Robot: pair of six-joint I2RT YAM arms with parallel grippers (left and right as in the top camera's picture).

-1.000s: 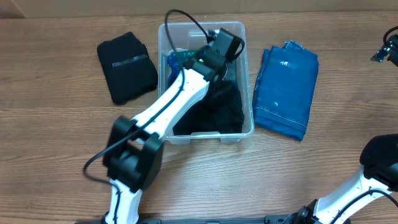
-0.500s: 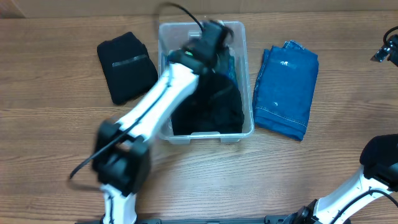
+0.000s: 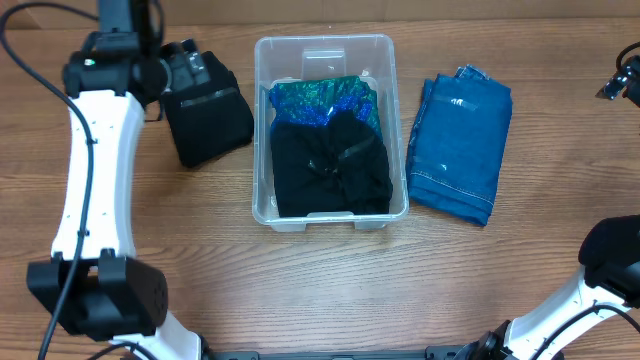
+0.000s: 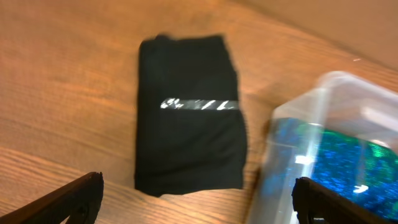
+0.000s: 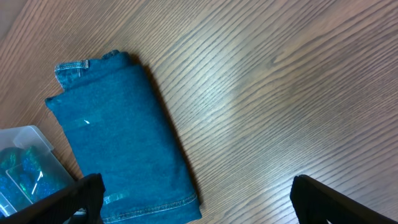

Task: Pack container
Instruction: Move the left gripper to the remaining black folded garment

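I need to lower my left gripper next onto the folded black garment's long edge away from the container, because the bare table beside that edge leaves room for a finger.
The clear container (image 3: 262, 130) stands mid-table. Inside it a black garment (image 3: 330, 175) fills the near part, and a blue-green sparkly cloth (image 3: 322, 98) lies behind it. My left gripper (image 3: 188, 62) hovers open and empty over the far end of a folded black garment (image 3: 210, 120) left of the container. In the left wrist view that black garment (image 4: 189, 115) lies ahead, with the container's wall (image 4: 298, 143) to its right. My right gripper (image 5: 196, 199) is open and empty above bare table, beside the folded blue jeans (image 5: 118, 137).
The folded jeans (image 3: 460, 145) lie right of the container, close to its wall. The left arm (image 3: 95, 170) stretches along the table's left side. The right arm's base (image 3: 610, 265) sits at the near right corner.
My left gripper has opened, left the black garment in the container, and swung out to the far left over the other black garment. The right arm has not moved.
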